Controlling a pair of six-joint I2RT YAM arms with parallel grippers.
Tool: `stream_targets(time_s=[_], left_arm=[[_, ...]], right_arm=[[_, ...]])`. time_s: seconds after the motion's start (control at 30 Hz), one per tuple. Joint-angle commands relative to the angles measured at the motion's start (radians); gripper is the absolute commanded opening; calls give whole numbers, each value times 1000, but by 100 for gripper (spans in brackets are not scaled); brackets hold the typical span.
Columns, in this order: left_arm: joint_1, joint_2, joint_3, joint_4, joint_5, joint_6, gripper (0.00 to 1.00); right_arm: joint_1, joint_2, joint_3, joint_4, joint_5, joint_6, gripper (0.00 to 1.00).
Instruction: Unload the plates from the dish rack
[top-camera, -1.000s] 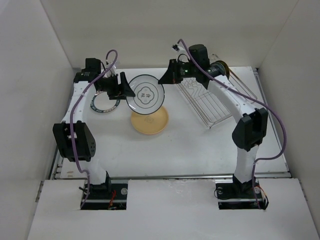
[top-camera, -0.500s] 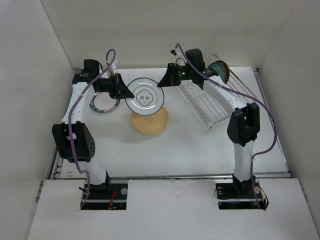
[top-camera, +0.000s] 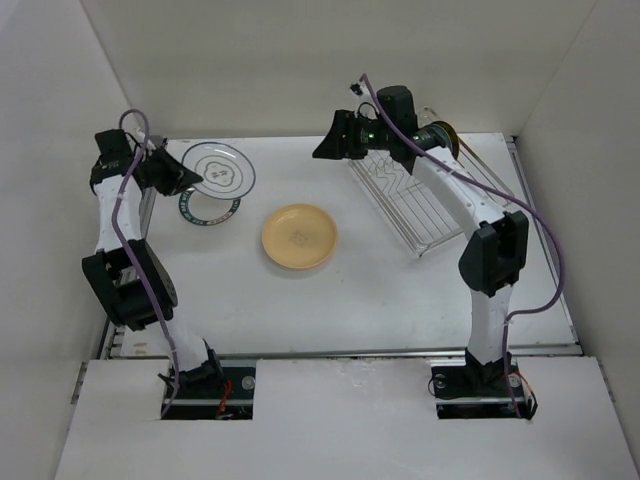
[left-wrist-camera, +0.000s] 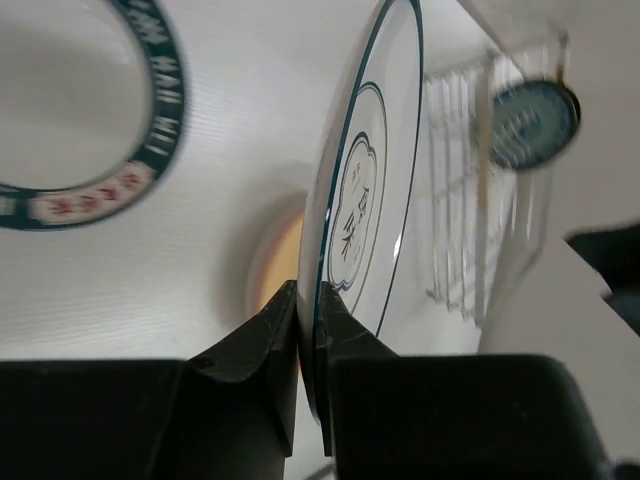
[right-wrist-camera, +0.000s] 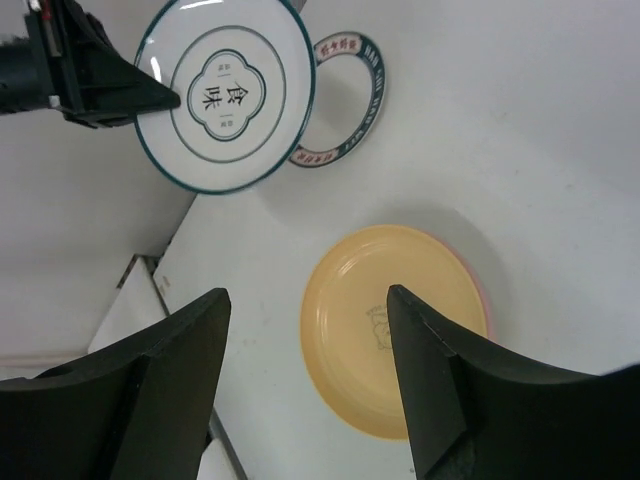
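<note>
My left gripper should move down next and let go of the white plate's rim on the plate with the dark patterned ring (top-camera: 208, 209) (left-wrist-camera: 62, 92), because that plate is below my gripper.
My left gripper (top-camera: 192, 177) is shut on the rim of a white plate with a dark teal rim (top-camera: 222, 170), holding it in the air at the back left. In the left wrist view this plate (left-wrist-camera: 365, 180) stands edge-on between the closed jaws (left-wrist-camera: 308, 320). Under it, a plate with a dark patterned ring (top-camera: 208, 209) lies on the table. A yellow-tan plate (top-camera: 299, 236) rests mid-table on a pink one (right-wrist-camera: 484, 292). My right gripper (top-camera: 322, 149) hangs open and empty left of the dish rack (top-camera: 420, 205), where a dark plate (top-camera: 441, 135) stands upright.
White walls enclose the table on the left, back and right. The rack sits at an angle at the back right. The right wrist view looks down between open fingers (right-wrist-camera: 305, 295) onto the yellow-tan plate (right-wrist-camera: 395, 325).
The right gripper let go of the teal-rimmed plate and opened. The left gripper closed on it and carried it left, from above the yellow-tan plate to over the ringed plate.
</note>
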Motion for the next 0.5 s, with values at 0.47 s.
stream_targets(time_s=[0.47], left_arm=[[95,265,63,111,-369,-113,0]], right_arm=[[-32,-189,21,-106,156,-156,70]])
